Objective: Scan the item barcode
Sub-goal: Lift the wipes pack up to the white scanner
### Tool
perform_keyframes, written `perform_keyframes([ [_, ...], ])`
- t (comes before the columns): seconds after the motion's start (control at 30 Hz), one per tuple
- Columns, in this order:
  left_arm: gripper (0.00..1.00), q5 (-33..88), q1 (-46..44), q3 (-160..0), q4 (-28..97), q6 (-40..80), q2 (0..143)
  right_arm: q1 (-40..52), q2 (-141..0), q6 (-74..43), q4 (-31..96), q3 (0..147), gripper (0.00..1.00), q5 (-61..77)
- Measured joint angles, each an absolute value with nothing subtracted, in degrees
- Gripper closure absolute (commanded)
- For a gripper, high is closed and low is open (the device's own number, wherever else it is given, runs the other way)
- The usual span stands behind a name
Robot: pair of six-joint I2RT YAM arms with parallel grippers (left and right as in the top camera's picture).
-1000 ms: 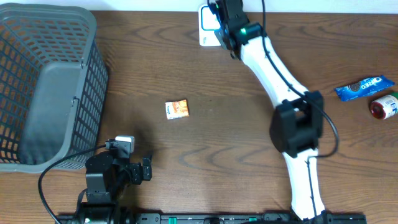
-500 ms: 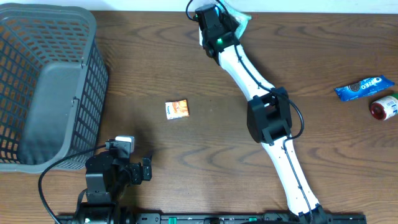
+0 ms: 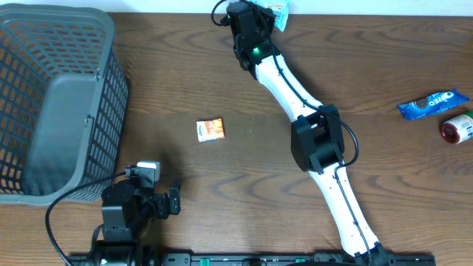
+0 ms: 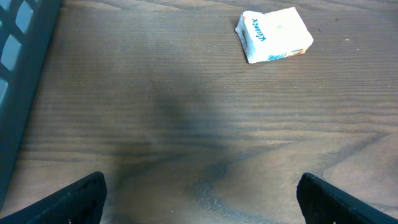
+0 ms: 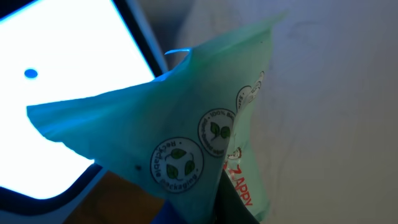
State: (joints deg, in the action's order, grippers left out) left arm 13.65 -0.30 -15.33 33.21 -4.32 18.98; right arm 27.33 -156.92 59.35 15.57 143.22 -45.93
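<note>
I will move my right gripper to its right in the overhead view next, to the tabletop beside the Oreo packet and away from the scanner. Then I will lower it and let go.
My right gripper is stretched to the table's far edge, shut on a pale green packet. In the right wrist view the green packet, printed with leaf seals and red letters, fills the middle. It hangs just in front of the scanner's glowing white screen. In the overhead view the arm hides the scanner. My left gripper rests low at the near left, open, with only bare wood between its fingers.
A grey mesh basket stands at the left. A small Kleenex tissue pack lies mid-table. A blue Oreo packet and a white-labelled bottle lie at the right edge.
My right arm has swung left and towards the far edge with the green packet, covering the scanner in the overhead view. The left arm has stayed still.
</note>
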Motion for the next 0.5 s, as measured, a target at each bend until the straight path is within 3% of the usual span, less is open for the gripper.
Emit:
perform_keyframes([
  [0.27, 0.02, 13.6, -0.3, -15.3, 33.2, -4.3, 19.0, 27.3, -156.6, 58.4, 21.0, 140.3, 0.99, -48.9],
  [0.5, 0.02, 13.6, -0.3, -15.3, 33.2, -4.3, 19.0, 27.7, -151.8, 46.8, 48.4, 140.1, 0.99, -49.6],
])
